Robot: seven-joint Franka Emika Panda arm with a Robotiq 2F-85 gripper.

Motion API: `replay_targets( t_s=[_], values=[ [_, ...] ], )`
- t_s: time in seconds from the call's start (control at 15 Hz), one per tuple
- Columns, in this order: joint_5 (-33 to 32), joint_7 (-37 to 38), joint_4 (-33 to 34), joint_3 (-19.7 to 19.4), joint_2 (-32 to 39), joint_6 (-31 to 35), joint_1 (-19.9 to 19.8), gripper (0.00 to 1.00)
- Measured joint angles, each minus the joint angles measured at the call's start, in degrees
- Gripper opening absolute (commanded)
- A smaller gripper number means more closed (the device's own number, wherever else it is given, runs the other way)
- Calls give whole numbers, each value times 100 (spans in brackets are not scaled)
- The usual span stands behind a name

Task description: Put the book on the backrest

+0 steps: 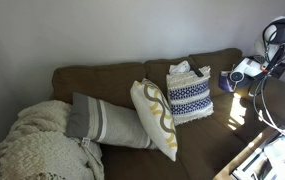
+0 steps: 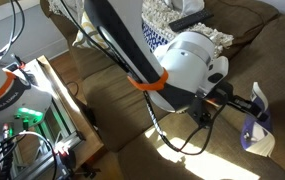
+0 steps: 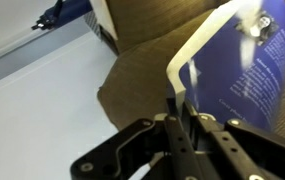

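The robot's gripper will next lift up past the navy-and-white patterned cushion, then lower over the backrest's padded top edge [image 1: 163, 62] to release the book, since that part of the backrest is bare.
My gripper [image 3: 179, 110] is shut on the book [image 3: 247, 70], a thin dark blue book with white lettering and a whitish edge. In the wrist view the book stands up from the jaws over the brown sofa fabric. In both exterior views the gripper [image 1: 259, 68] [image 2: 244, 103] holds the book [image 1: 242, 73] [image 2: 258, 128] in the air at the sunlit end of the sofa, above the seat. The backrest [image 1: 102, 74] runs long and brown behind the cushions, and its padded top edge is bare.
A navy-and-white patterned cushion [image 1: 189, 92], a white cushion with yellow curves [image 1: 154, 118] and a grey-striped pillow [image 1: 107, 120] lean on the seat. A cream knitted throw [image 1: 37, 145] covers the other end. A stand with equipment and cables [image 2: 22, 110] is beside the sofa.
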Motion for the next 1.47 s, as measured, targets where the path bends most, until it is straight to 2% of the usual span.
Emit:
replay_targets(
  t_s=[0.4, 0.47, 0.73, 1.07, 1.2, 1.27, 1.33, 1.47],
  values=[
    [-456, 25, -965, 35, -1435, -1897, 224, 2],
    [-443, 43, -1030, -74, -1630, -2061, 409, 2],
    [-420, 353, -1051, -1022, -2010, -2321, 2027, 2],
    [-421, 966, -1043, -2264, -1939, -2412, 4281, 2],
    [-421, 1421, -1062, -2851, -1792, -2411, 5167, 2],
    [-421, 1735, -1098, -3158, -1694, -2368, 5603, 10],
    [-421, 2080, -1156, -3481, -1573, -2249, 6038, 10],
    [-419, 2493, -1247, -3897, -1364, -2147, 6599, 10]
  ],
)
